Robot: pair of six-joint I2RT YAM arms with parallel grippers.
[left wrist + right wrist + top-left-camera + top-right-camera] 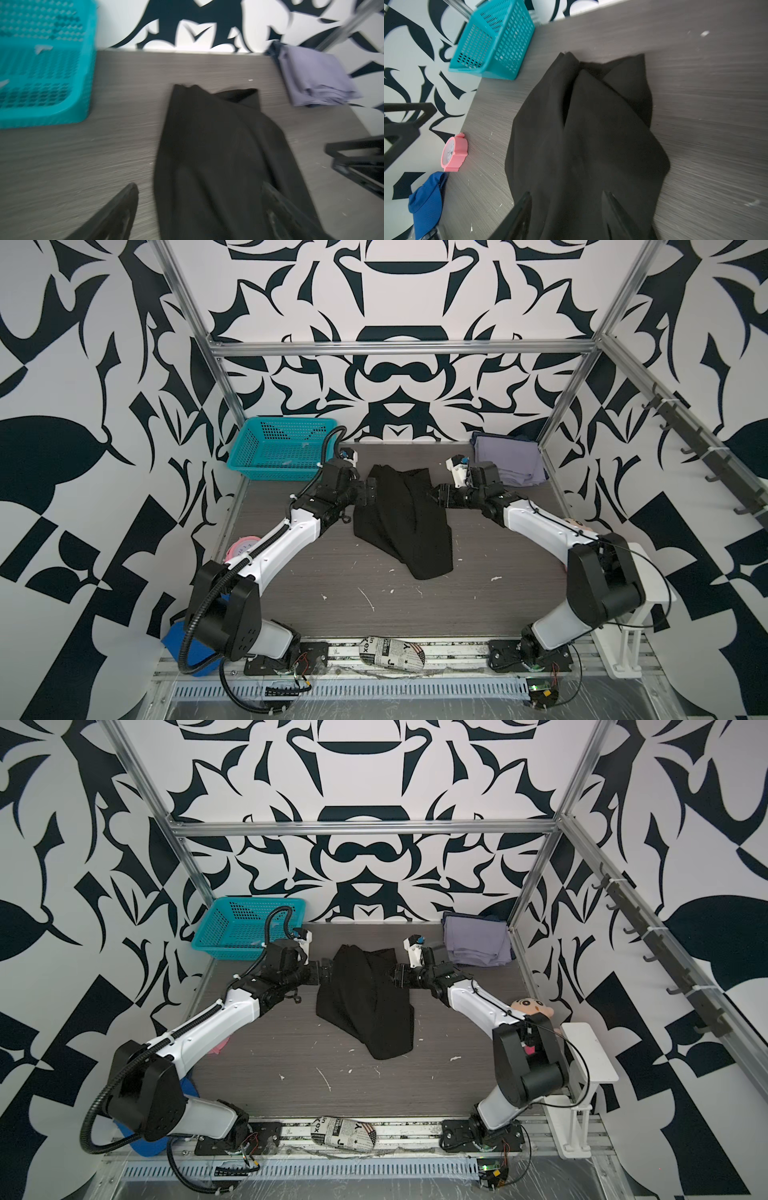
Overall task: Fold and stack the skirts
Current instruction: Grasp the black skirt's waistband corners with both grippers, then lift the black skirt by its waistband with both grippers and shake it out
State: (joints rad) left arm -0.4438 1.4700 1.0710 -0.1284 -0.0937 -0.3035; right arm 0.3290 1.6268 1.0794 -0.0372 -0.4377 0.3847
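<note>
My left gripper has its fingers open, above and inward of the black skirt's far corner nearest the teal basket (180, 89). It needs to lower outward onto that corner next.
A crumpled black skirt (399, 522) (365, 1002) lies mid-table, partly folded over itself. A folded pale lavender skirt (511, 462) (315, 79) sits at the back right on top of a dark denim skirt (273, 51), of which only an edge shows. My left gripper (365, 495) (199, 187) is open at the black skirt's left edge, one finger over the table, the other over the cloth. At the black skirt's (581, 135) right edge, my right gripper (436, 493) (566, 195) is open, jaws apart just above the cloth.
A teal basket (282, 452) stands at the back left. A pink clock (454, 153) and a blue cap (425, 201) lie by the left edge. A newspaper-print bundle (392, 651) rests on the front rail. A doll (534, 1006) and white stand (588, 1052) are at right.
</note>
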